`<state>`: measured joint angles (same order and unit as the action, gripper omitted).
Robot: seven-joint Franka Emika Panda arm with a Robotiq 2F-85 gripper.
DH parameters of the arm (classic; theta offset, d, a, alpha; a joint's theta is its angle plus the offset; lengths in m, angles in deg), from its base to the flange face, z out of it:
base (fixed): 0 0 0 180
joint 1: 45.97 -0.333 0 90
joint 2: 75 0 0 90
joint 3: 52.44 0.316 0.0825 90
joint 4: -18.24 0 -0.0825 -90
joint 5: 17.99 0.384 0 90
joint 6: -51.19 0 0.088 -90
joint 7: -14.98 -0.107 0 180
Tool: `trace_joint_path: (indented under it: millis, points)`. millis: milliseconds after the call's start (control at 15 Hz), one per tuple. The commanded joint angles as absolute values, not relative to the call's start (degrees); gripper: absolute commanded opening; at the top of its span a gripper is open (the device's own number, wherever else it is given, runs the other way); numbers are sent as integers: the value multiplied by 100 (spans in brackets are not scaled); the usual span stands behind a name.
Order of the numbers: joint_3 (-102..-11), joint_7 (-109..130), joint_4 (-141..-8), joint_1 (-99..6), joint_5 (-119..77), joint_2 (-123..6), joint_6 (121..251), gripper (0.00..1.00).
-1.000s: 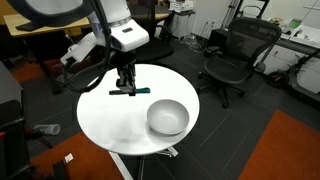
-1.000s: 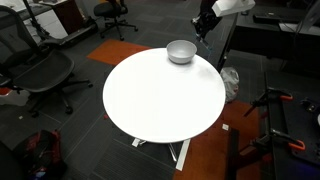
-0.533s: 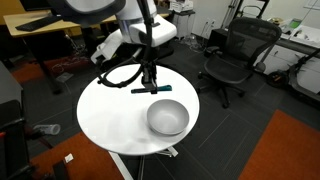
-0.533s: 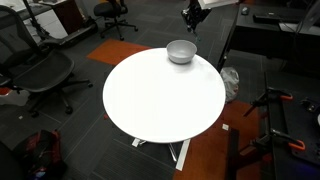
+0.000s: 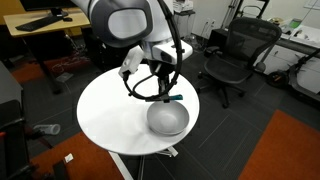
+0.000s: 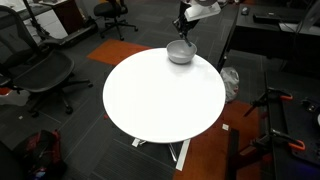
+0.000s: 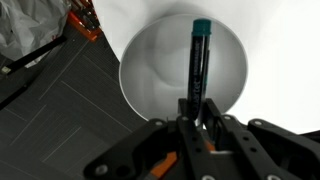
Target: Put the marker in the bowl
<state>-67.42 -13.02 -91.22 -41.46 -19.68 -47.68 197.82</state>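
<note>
My gripper needs to stay at this height over the inside of the light-grey bowl and open to let go of the marker [image 5: 173,98], because the marker already hangs right over the bowl.
My gripper [image 7: 197,112] is shut on the marker [image 7: 198,60], a dark stick with a teal end that points away from the wrist. In the wrist view the marker hangs right over the inside of the light-grey bowl [image 7: 150,60]. In an exterior view the gripper [image 5: 167,92] holds the marker [image 5: 173,98] well above the far rim of the bowl [image 5: 168,119] on the white round table [image 5: 110,115]. In an exterior view the gripper [image 6: 184,33] hovers over the bowl [image 6: 180,52] at the table's far edge.
The round white table [image 6: 160,95] stands on dark carpet. Black office chairs [image 5: 235,55] [image 6: 40,70] stand around it. An orange carpet patch [image 5: 280,150] lies to one side. Desks [image 5: 40,30] stand behind the arm.
The arm has carried the marker sideways across the table, from beside the bowl to right above it. The gripper has stayed shut on the marker.
</note>
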Motion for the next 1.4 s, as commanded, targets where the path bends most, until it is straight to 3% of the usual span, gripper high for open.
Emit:
trace_joint_path:
  millis: [0, 67, 133, 200, 333, 800, 1333]
  points:
    - [-6611, -1017, -8542, -3944, -1685, -4393, 19432, 5]
    - [-6615, -980, -8451, -3934, -1659, -4319, 19381, 5]
    - [-6614, -971, -8361, -3923, -1645, -4254, 19303, 13]
    - [-6610, -964, -8280, -3910, -1638, -4200, 19227, 44]
    - [-6601, -923, -8140, -3888, -1613, -4123, 19093, 50]
    - [-6599, -949, -7860, -3874, -1623, -3999, 18874, 100]
    - [-6680, -1094, -8008, -3966, -1732, -4028, 19096, 100]
